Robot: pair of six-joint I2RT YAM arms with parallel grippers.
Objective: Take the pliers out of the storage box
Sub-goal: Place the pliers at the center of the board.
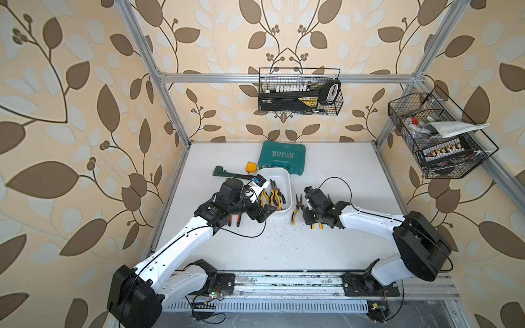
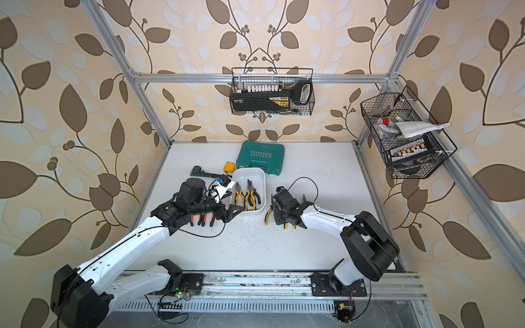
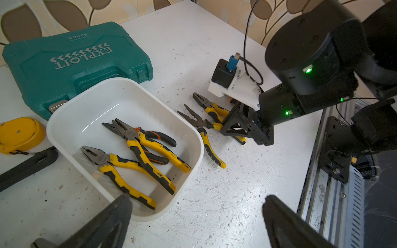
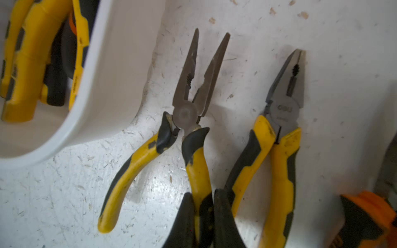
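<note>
The pliers' splayed free handle (image 1: 295, 217) (image 4: 129, 179) is on the box side of my right gripper, so my right gripper will next push the held handle toward it to bring the pliers' spread jaws closer together, and then let go.
The white storage box (image 1: 277, 173) (image 3: 96, 103) stands mid-table and holds three pliers: two yellow-and-black (image 3: 117, 164) (image 3: 148, 154) and one orange-and-black (image 3: 156, 137). My left gripper (image 3: 197, 199) (image 1: 267, 211) is open at the box's near corner, with nothing between its fingers. Right of the box, needle-nosed pliers (image 4: 189, 103) (image 3: 199, 126) lie with their jaws spread, and my right gripper (image 4: 202, 206) (image 1: 305, 217) is shut on one yellow handle. A second yellow pair (image 4: 283, 111) lies beside them. Orange-handled pliers (image 1: 234, 220) lie on the table under my left arm.
A teal EXPLOIT case (image 1: 282, 157) sits behind the box. A dark green pipe wrench (image 1: 227, 173) and a yellow tape measure (image 1: 251, 167) lie to its left. Black wire baskets hang on the back wall (image 1: 299, 96) and the right wall (image 1: 437, 136).
</note>
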